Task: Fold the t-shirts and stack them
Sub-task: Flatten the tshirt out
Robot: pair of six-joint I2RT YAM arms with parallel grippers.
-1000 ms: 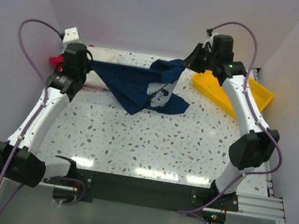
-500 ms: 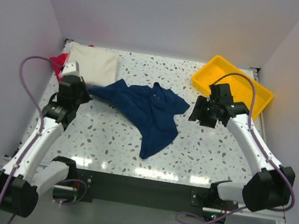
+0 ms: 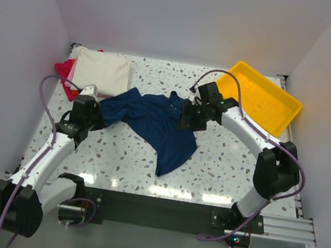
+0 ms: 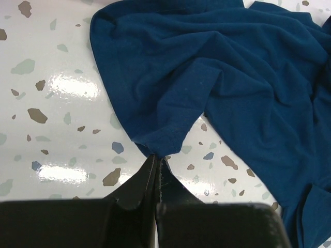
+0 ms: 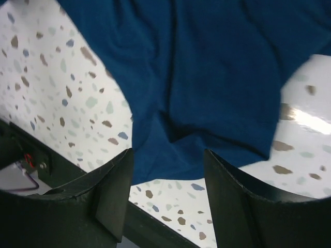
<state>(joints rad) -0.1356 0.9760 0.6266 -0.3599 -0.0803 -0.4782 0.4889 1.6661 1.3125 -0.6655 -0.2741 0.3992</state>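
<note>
My open right gripper moves down, back and to the left in the top view next, onto a raised fold [image 3: 169,152] [image 5: 169,133] in the navy t-shirt's trailing part.
A navy blue t-shirt [image 3: 156,122] lies crumpled on the speckled table, one part trailing toward the front. My left gripper [image 3: 94,113] is at its left end, and in the left wrist view the left gripper [image 4: 156,161] is shut on a corner of the navy cloth [image 4: 217,82]. My right gripper [image 3: 189,116] hovers over the shirt's right side. In the right wrist view the right gripper [image 5: 168,178] is open above the navy cloth [image 5: 207,72], with nothing between its fingers. A folded cream t-shirt [image 3: 102,71] lies at the back left on a red one [image 3: 64,70].
A yellow plastic tray [image 3: 284,104] stands at the back right, behind the right arm. White walls close in the table on the left, back and right. The black base rail [image 3: 153,206] runs along the near edge.
One second ago both grippers held the navy shirt up at the back. It now lies on the table; the right gripper has let go and moved left over it.
</note>
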